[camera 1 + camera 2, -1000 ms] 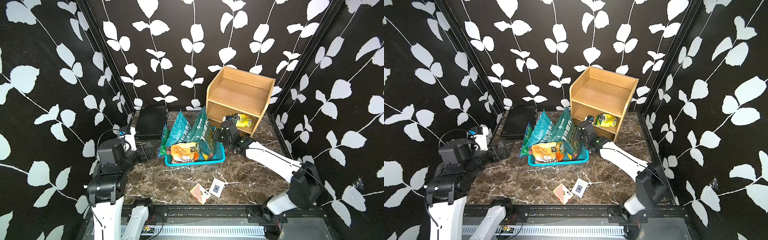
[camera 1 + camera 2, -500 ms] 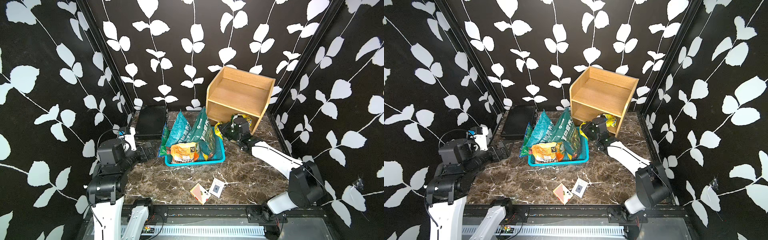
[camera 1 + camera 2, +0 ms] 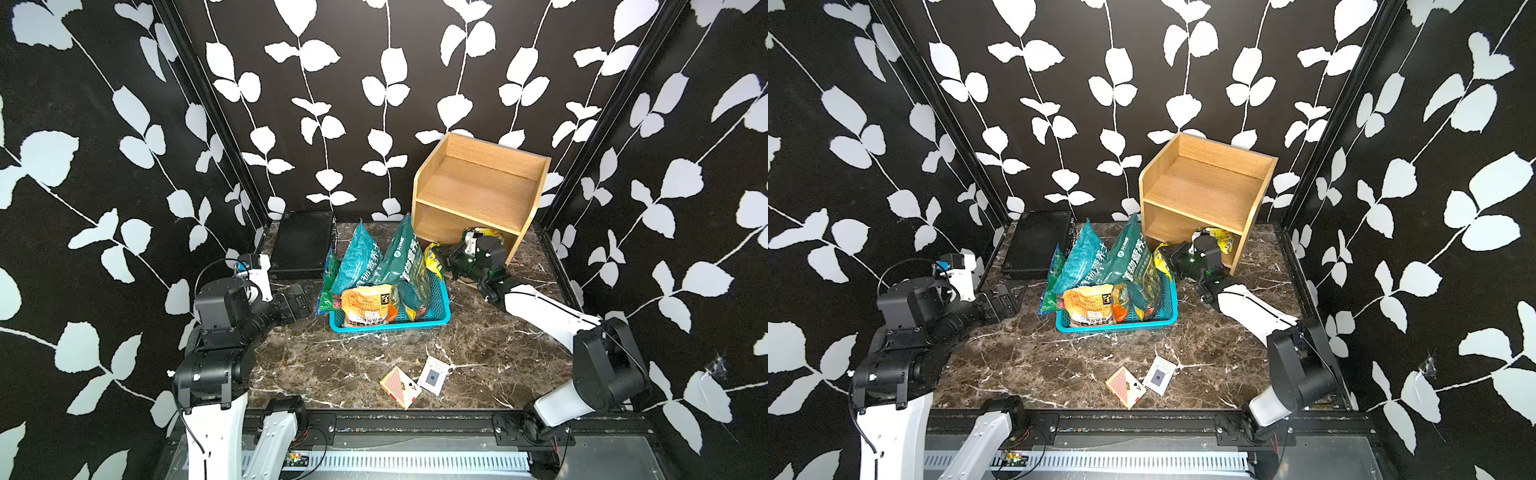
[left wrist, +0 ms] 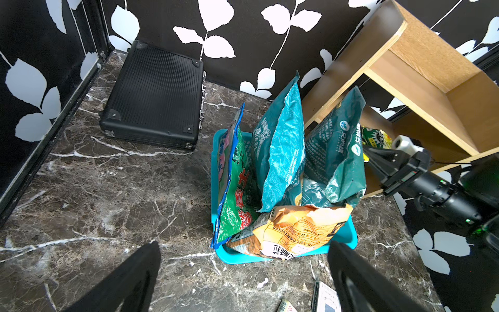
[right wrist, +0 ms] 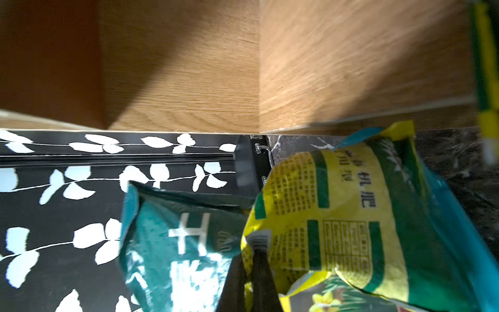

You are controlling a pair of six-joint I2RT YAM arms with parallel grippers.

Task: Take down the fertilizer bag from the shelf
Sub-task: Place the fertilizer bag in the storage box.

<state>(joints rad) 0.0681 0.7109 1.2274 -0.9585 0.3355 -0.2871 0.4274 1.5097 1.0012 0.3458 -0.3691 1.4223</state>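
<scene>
The bag moves down and slightly back to the basket end nearest the shelf next, and my right gripper releases it inside the basket's rim.
The light-wood shelf (image 3: 478, 187) stands at the back right. My right gripper (image 3: 444, 261) is shut on the edge of a yellow-and-green fertilizer bag (image 5: 337, 216). It holds that bag low in front of the shelf, at the right end of the turquoise basket (image 3: 390, 325). In both top views only a yellow end of the held bag (image 3: 1160, 258) shows. Another yellow-and-green bag (image 3: 482, 232) lies on the shelf's bottom tier, partly hidden behind my right wrist. My left gripper (image 3: 297, 301) hangs open and empty left of the basket.
The basket holds several upright teal, green and orange bags (image 3: 365, 303). A black case (image 3: 303, 245) lies flat at the back left. A red card box (image 3: 401, 386) and a white one (image 3: 433, 375) lie near the front edge. Patterned walls close in three sides.
My right arm has swung right, from over the basket's end towards the shelf front, and the held bag's yellow end now shows. The left arm has not moved.
</scene>
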